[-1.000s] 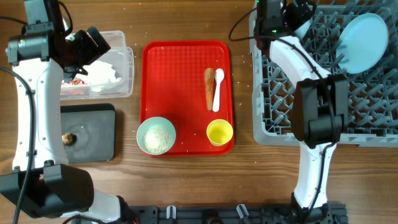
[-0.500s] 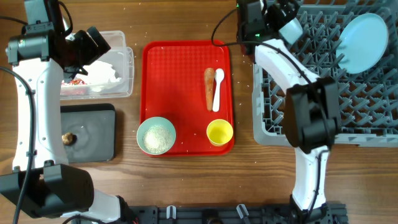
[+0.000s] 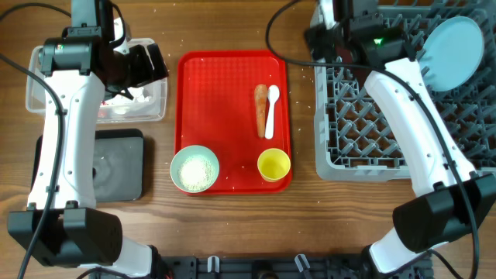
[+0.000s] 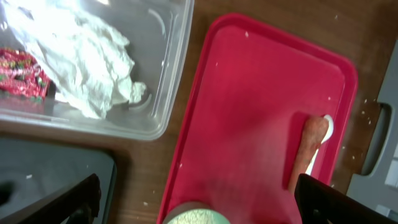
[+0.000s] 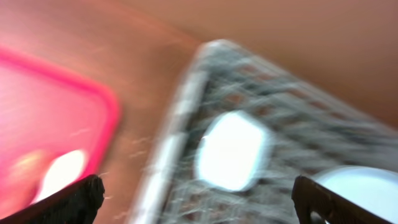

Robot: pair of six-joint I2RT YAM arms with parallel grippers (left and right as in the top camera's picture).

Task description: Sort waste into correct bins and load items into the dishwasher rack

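The bowl still holds rice [image 3: 194, 168], and my left gripper will first move back and down from the tub to reach it at its rim facing the yellow cup.
The grey dishwasher rack [image 3: 403, 116] stands at the right with the pale-blue plate [image 3: 453, 43] upright in it. My right gripper [image 3: 329, 37] is open over the rack's top left corner; its blurred wrist view [image 5: 199, 199] shows a pale bowl [image 5: 233, 149] in the rack. My left gripper [image 3: 147, 62] is open and empty at the right end of the clear tub [image 3: 159, 105]. The tub holds the white napkin [image 4: 87, 50] and the red-and-white wrapper [image 4: 22, 71]. The bowl of rice [image 3: 194, 168], yellow cup [image 3: 273, 164], carrot stick [image 3: 260, 108] and white spoon [image 3: 271, 110] lie on the red tray. The brown lump is hidden.
The flat red serving tray [image 3: 225, 85] lies in the middle of the wooden table. The black tray [image 3: 120, 163] lies below the clear tub, partly under my left arm. White crumbs are scattered on the wood around the red tray.
My left arm has swung right, from over the tub towards the red tray. My right arm has moved and its gripper no longer holds the pale bowl, which sits in the rack.
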